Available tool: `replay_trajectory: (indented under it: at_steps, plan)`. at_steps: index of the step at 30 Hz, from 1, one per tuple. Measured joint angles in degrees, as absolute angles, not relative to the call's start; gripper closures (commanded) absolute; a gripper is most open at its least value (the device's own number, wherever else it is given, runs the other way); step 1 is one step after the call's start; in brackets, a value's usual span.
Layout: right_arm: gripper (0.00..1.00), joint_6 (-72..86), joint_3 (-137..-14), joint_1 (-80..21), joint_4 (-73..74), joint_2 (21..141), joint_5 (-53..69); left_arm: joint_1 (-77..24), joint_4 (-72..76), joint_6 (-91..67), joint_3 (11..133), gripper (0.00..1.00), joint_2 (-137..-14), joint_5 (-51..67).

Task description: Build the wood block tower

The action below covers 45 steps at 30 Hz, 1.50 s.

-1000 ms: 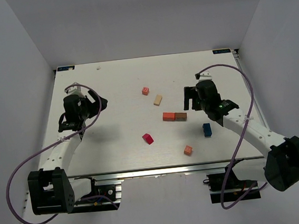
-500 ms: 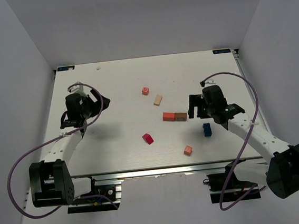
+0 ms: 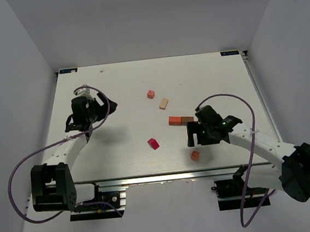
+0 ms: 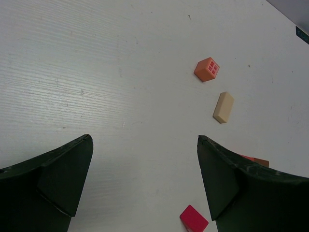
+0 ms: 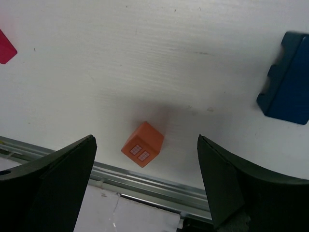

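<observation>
My right gripper moves down and back toward the table's front bar next, then closes on the sides of the salmon cube.
No stack stands; the blocks lie apart on the white table. A pink-orange cube and a tan bar lie at the back middle. An orange-red block touches a brown block. A magenta-red block lies left of the middle. A salmon cube sits near the front edge. My right gripper is open above it; the cube shows between the fingers, untouched. The blue block lies to its right. My left gripper is open and empty at the left.
The table's front metal rail runs just beyond the salmon cube. In the left wrist view the pink-orange cube, tan bar and magenta-red block lie to the right. White walls enclose the table on three sides.
My right arm has swung from beside the brown block toward the front, and now hangs over the salmon cube, hiding the blue block from above. My left gripper has drifted slightly back and right.
</observation>
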<state>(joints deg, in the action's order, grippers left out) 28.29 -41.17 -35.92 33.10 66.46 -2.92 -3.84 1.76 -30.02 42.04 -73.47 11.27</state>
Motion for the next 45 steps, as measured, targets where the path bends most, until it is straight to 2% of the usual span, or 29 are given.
replay_trajectory:
  at_steps: [12, 17, 23, 27, 35, 41, 45]
  plan:
    - [0.26, 38.6, -39.0, -41.1, 33.5, 69.8, -6.5, -3.9, 1.8, -30.0, 41.7, 0.02, -73.8, 11.0]
    - [0.27, 39.7, -37.9, -41.2, 32.1, 70.9, -6.2, -4.0, 2.0, -30.0, 41.6, 0.02, -73.8, 10.9]
    - [0.33, 40.8, -37.6, -41.3, 31.1, 71.4, -6.2, -4.2, 2.1, -30.0, 40.8, 0.02, -73.8, 10.9]
    - [0.41, 41.4, -36.9, -41.3, 30.0, 71.6, -6.3, -4.3, 2.2, -30.0, 40.8, 0.02, -73.7, 10.9]
    - [0.41, 41.7, -36.8, -41.3, 30.0, 72.7, -6.7, -4.4, 2.1, -30.0, 40.7, 0.02, -73.3, 10.9]
    - [0.5, 42.2, -36.8, -41.3, 30.1, 72.7, -6.4, -4.4, 2.2, -30.0, 40.5, 0.02, -72.3, 10.9]
    - [0.5, 42.7, -36.6, -41.3, 30.2, 72.7, -5.6, -4.4, 2.2, -30.0, 40.5, 0.02, -72.2, 10.9]
